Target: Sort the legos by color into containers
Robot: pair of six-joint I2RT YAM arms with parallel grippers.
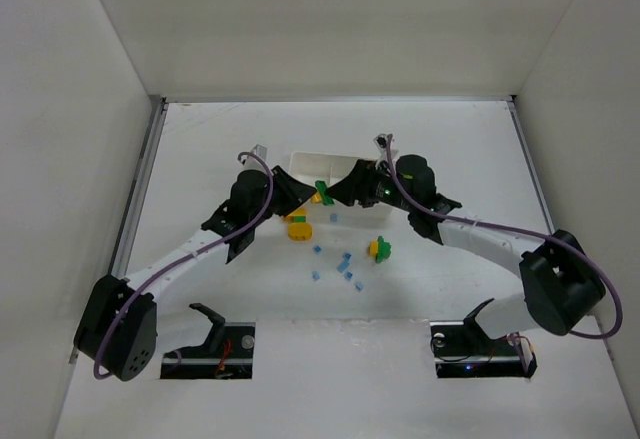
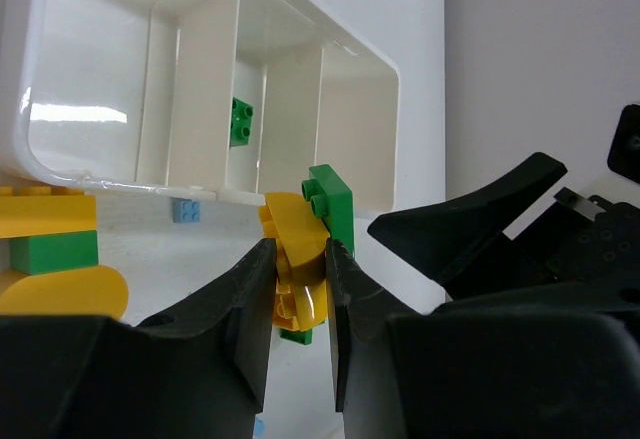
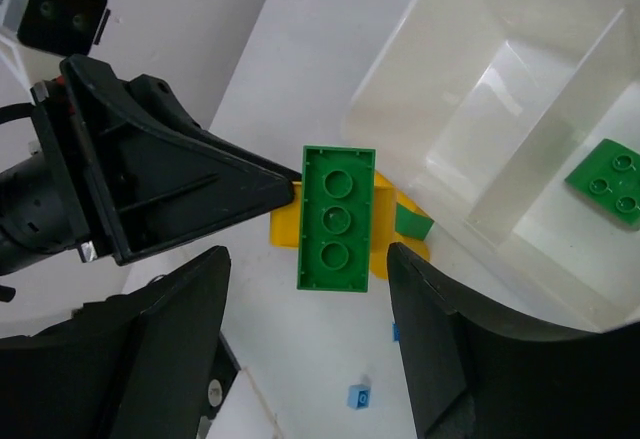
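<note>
Next, my left gripper will carry the yellow lego (image 2: 296, 244) outward over the tray's empty end container (image 2: 90, 84) beside the yellow-green stack and release it.
My left gripper (image 2: 298, 259) is shut on a yellow lego (image 2: 296, 244) with a long green lego (image 3: 335, 216) stuck to it, held just in front of the white tray's (image 1: 300, 159) near wall. My right gripper (image 3: 305, 254) is open. Its fingers (image 3: 190, 299) stand on either side of that green lego without touching it. In the top view both grippers, left (image 1: 308, 197) and right (image 1: 338, 195), meet tip to tip at this pair. One green lego (image 2: 240, 121) lies in the tray's middle container.
A yellow and green stack (image 1: 298, 227) lies on the table by the left gripper. Another yellow and green clump (image 1: 379, 249) sits below the right gripper. Several tiny blue legos (image 1: 342, 264) are scattered between them, one (image 2: 186, 211) close to the tray wall.
</note>
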